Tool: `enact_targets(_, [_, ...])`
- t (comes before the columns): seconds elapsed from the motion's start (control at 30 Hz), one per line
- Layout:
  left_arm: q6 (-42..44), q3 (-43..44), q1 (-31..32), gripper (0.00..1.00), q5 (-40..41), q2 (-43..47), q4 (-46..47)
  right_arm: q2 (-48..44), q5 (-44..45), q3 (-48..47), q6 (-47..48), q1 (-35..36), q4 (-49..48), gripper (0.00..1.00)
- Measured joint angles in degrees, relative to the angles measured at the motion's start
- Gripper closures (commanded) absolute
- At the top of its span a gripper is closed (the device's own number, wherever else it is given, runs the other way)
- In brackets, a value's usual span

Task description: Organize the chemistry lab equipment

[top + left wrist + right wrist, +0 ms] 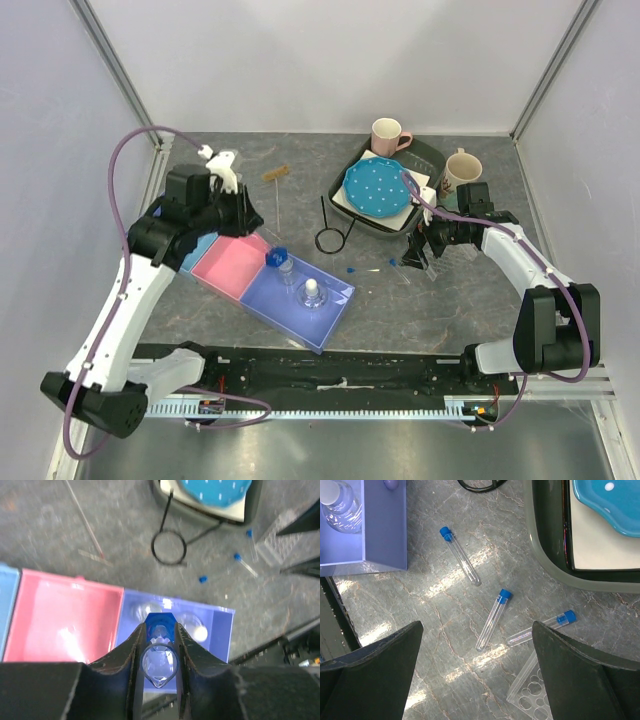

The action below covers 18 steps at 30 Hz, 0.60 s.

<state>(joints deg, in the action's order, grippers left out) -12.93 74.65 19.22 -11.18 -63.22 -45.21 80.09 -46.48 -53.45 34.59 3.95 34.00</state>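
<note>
The bare near part of the purple compartment's bottom is below and back, so I need to move my left gripper down and back and let go of the small clear cylinder (160, 661) there.
My left gripper (159, 635) is shut on a small clear cylinder (160, 661) with a pouring lip and a blue hexagonal piece (160, 621) at its far end. It hangs over the purple compartment (220, 625), where two clear little bottles (313, 293) stand. My right gripper (477, 625) is open above three blue-capped tubes (491, 620) that lie loose on the table. A corner of the clear tube rack (530, 695) sits under its right finger. The black wire ring (331, 240) lies on the table between the two arms.
A pink compartment (225, 265) adjoins the purple one. At the back right a dark tray (545, 545) holds the blue dotted plate (378, 188), with two mugs (388, 133) near it. Thin sticks (275, 200) lie at the back left.
</note>
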Motion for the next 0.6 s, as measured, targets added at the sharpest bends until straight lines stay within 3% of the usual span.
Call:
enact_targets(0.27, [-2.7, -11.2, 0.0, 0.85, -4.5, 9.0, -7.3, 0.0, -0.2, 0.0, 0.0, 0.0, 0.0, 0.02])
enact_targets(0.6, [-11.4, -26.2, 0.0, 0.84, -15.0, 10.0, 1.6, 0.0, -0.2, 0.0, 0.0, 0.0, 0.0, 0.02])
